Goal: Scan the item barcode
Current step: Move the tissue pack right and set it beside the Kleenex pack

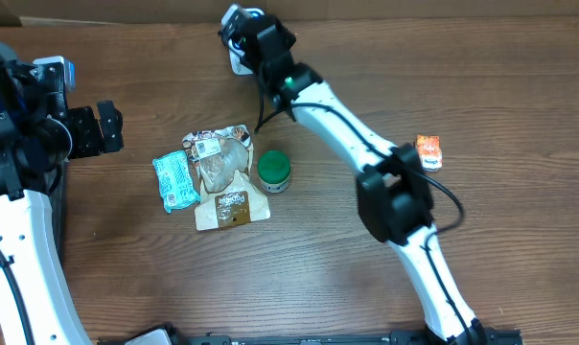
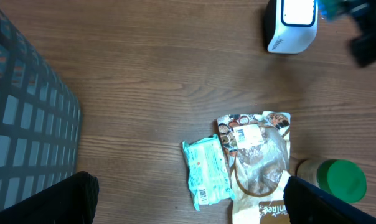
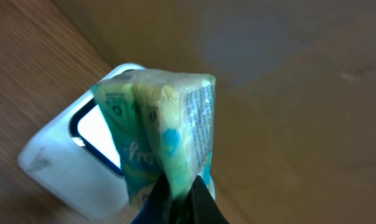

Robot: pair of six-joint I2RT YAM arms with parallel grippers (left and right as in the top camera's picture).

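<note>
The table lies clear (image 1: 464,155) beside the orange packet, so my right gripper needs to lift away from the scanner next, move back toward the packet and go down beside it.
My right gripper (image 3: 178,190) is shut on a green and yellow packet (image 3: 169,118), pinching its lower edge. The packet hangs close in front of the white scanner (image 3: 63,168), whose bright window shows behind it. Printed text runs along the packet's right side. From overhead, the right gripper (image 1: 246,29) sits at the table's far middle, right by the scanner (image 1: 239,60). My left gripper (image 1: 103,129) stands open at the left with nothing between its fingers, short of the other items.
A teal packet (image 1: 174,180), a brown and clear bag (image 1: 227,177) and a green-lidded jar (image 1: 274,170) lie together mid-table. An orange packet (image 1: 428,151) lies at the right. A grey mesh basket (image 2: 26,124) is at the left.
</note>
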